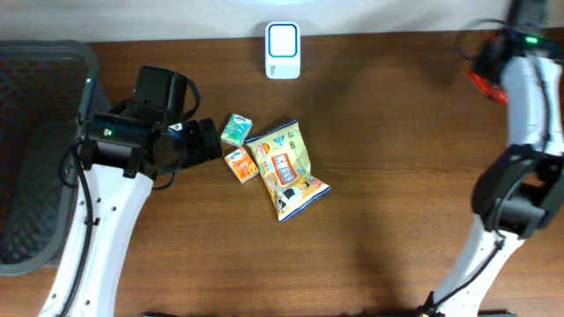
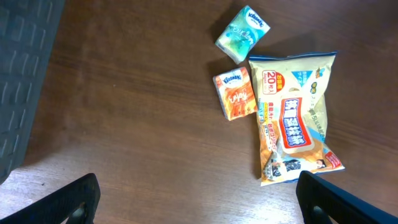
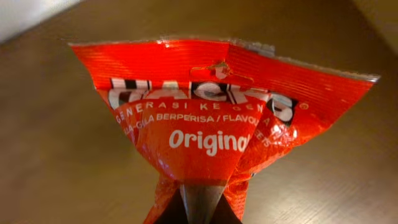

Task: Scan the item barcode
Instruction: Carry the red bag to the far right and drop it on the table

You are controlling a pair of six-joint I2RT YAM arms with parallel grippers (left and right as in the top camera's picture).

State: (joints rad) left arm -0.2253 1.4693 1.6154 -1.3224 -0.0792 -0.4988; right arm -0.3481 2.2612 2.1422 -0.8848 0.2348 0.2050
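The right gripper will next lower back and to the right in the overhead view and release the red snack bag on the end of the table, which is clear of packs.
My right gripper is shut on the bottom of a red snack bag printed "Original", held above the table at the far right. No barcode shows on the bag's visible face. A white scanner stands at the table's back edge, middle. My left gripper is open with nothing between its fingers, hovering left of a yellow snack bag, an orange tissue pack and a teal tissue pack. Overhead, the left gripper sits just left of the teal pack.
A dark mesh basket fills the left end of the table, its wall also showing in the left wrist view. The yellow bag and orange pack lie mid-table. The right arm's base stands at the lower right.
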